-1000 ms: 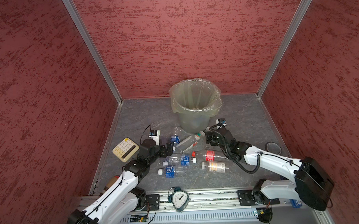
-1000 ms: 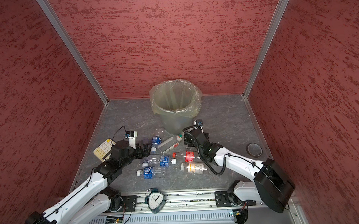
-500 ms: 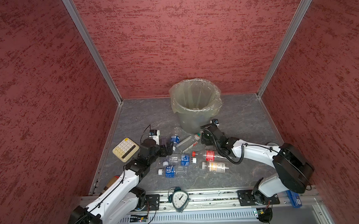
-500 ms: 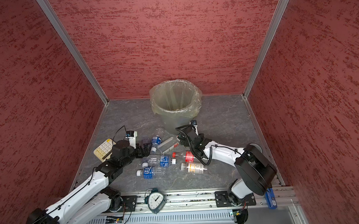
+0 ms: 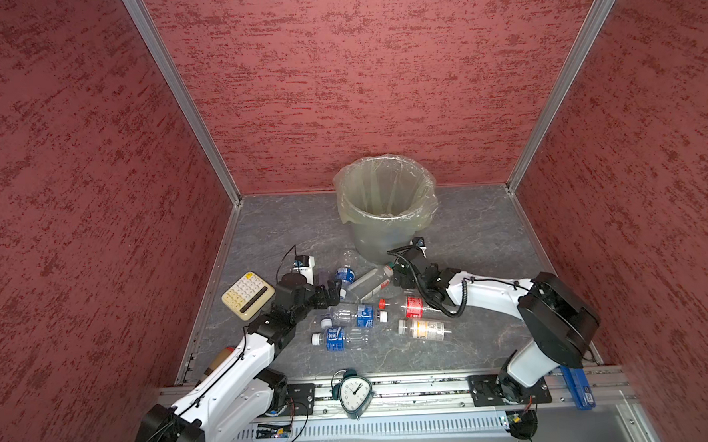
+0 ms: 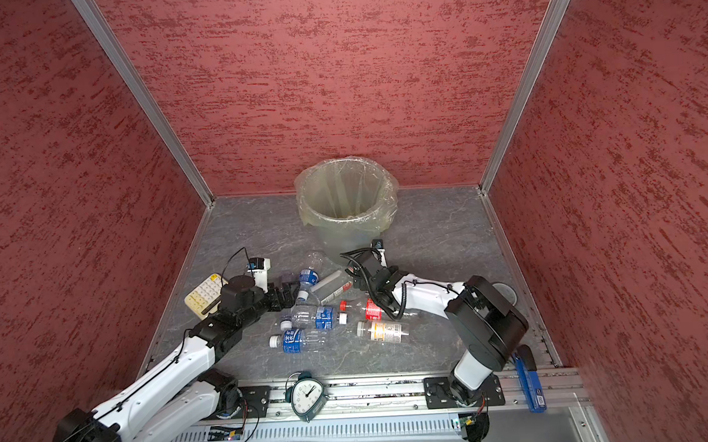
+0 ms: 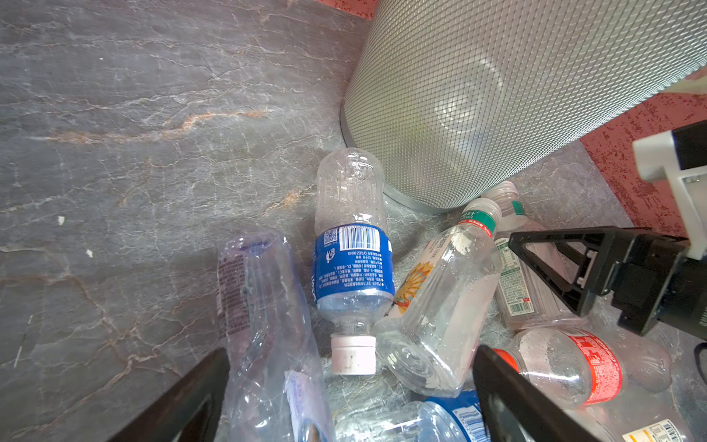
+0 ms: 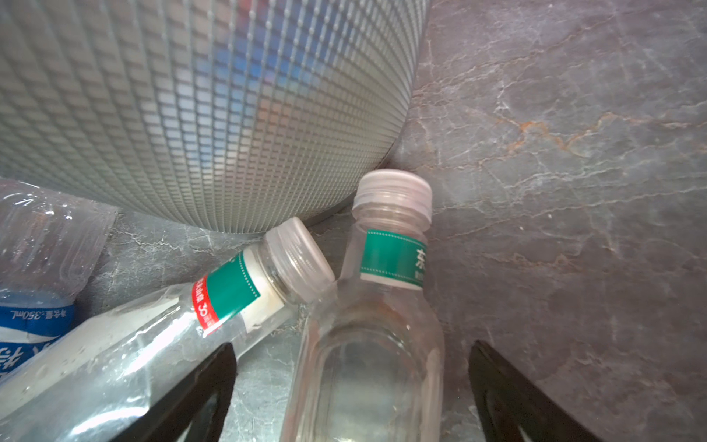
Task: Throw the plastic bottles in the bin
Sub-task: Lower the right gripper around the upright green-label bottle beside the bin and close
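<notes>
The right gripper lowers a little over the body of the clear green-banded bottle next and closes, since the bottle already lies lengthwise between the open fingers.
The bin [image 5: 387,203], grey-green with a yellowish bag over its rim, stands at the back of the floor. Several plastic bottles lie in a heap in front of it, among them a blue-label one [image 5: 344,274], a red-label one [image 5: 411,308] and a white-yellow one [image 5: 422,328]. My left gripper [image 5: 335,291] is open at the heap's left edge; a crushed clear bottle [image 7: 267,325] and a white-capped blue-label bottle [image 7: 352,264] lie between its fingers. My right gripper [image 5: 396,269] is open by the bin's base, straddling a clear green-banded bottle [image 8: 375,325] without touching it.
A cream calculator [image 5: 248,294] lies left of the left arm. A teal alarm clock [image 5: 355,390] stands on the front rail, and a blue object [image 5: 577,389] leans at the rail's right end. Red walls close three sides. The bin wall [image 8: 191,95] is right behind the right gripper.
The right arm has swung left and its gripper has slid a little left along the bin's base over the green-banded bottle. The left arm has stayed put.
</notes>
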`<state>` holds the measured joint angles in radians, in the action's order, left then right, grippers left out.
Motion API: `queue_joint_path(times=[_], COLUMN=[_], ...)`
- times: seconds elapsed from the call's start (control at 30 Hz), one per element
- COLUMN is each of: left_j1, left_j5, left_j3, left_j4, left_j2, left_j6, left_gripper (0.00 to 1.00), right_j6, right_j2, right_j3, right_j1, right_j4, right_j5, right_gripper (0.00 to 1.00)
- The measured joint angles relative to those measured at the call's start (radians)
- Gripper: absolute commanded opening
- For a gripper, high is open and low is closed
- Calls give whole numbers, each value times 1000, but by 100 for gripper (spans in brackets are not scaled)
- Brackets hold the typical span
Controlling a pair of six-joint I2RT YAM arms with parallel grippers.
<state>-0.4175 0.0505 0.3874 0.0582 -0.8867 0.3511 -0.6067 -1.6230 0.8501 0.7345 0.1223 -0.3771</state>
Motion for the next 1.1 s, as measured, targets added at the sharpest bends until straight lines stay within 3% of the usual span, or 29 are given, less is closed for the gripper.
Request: queue_joint_path(times=[0.3,0.7,1.1], left_j1=[6,16,26], left_j5=[4,5,16], left_j3=[0,0,0], left_j4=[0,-7,-11], left_j2=[0,-24,-52], left_j6=[0,9,11], left_gripper=[99,99,99], right_j6=[-7,-18,-33], right_j2=[-19,-42,-42], right_j3=[6,6,7], right_j1=[1,2,2], right_j4=[22,44,55], right_j5=[0,1,-11], right_gripper=[81,76,54])
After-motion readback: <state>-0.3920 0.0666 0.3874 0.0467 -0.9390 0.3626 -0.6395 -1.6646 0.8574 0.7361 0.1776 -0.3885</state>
